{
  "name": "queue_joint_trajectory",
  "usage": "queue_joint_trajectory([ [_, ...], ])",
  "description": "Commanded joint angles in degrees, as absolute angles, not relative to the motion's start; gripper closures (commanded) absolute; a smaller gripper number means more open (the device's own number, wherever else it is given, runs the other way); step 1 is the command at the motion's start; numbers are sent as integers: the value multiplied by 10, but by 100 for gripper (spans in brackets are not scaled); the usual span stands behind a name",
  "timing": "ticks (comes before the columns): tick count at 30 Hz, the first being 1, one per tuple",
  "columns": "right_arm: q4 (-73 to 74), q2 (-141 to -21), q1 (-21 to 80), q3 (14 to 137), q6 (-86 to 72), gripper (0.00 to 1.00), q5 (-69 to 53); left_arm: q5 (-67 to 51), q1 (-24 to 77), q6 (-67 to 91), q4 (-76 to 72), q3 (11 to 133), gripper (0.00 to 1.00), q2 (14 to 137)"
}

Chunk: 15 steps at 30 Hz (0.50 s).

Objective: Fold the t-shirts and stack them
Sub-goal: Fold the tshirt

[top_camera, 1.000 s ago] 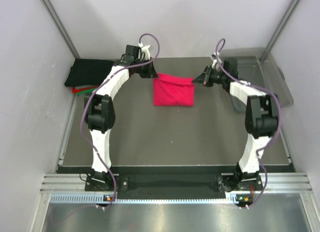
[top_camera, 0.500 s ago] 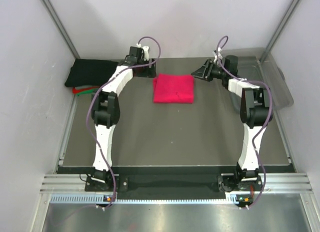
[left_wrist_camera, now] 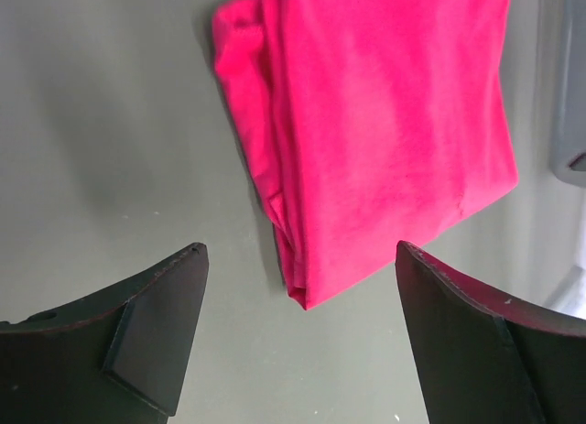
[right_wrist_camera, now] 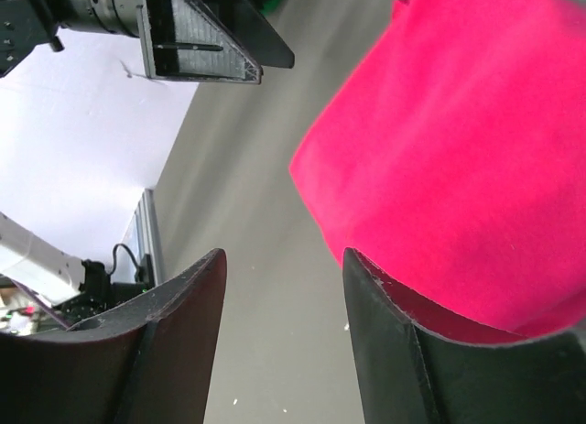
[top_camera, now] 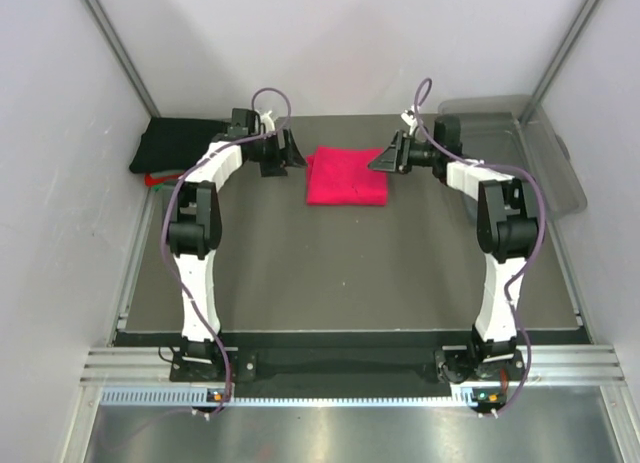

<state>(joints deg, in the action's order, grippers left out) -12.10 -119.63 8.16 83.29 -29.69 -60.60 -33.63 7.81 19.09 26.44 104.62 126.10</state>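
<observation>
The pinkish-red t-shirt's left edge in the top view still lies below and to the right of my left gripper's open fingers. So my left gripper moves down, back and toward the right in the top view onto it next.
A bright pinkish-red t-shirt lies folded into a flat square at the far middle of the table. My left gripper hovers open just off its left edge. In the left wrist view the shirt lies ahead of the wide-apart fingers, with its folded corner between them and nothing gripped. My right gripper stands open at the shirt's right far corner. The right wrist view shows the shirt beside and behind one finger, with bare table between the fingers. A stack of folded t-shirts, black over red and green, sits far left.
A clear plastic bin stands at the far right corner. Grey walls close in the table on three sides. The left gripper shows across the shirt in the right wrist view.
Both grippers opened and let go of the pinkish-red shirt's far corners. The shirt settled flat, and the left gripper drew back to the left.
</observation>
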Motion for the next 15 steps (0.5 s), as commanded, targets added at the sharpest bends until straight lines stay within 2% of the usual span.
queue_joint_trajectory([
  [1, -107, -1223, 91, 851, -270, 46, -621, -423, 71, 235, 234, 1047, 13, 1296],
  [9, -28, -1274, 109, 892, -217, 47, -601, -491, 69, 279, 204, 1079, 15, 1384],
  [15, -25, -1307, 112, 907, -220, 48, -589, -514, 80, 289, 200, 1104, 19, 1433],
])
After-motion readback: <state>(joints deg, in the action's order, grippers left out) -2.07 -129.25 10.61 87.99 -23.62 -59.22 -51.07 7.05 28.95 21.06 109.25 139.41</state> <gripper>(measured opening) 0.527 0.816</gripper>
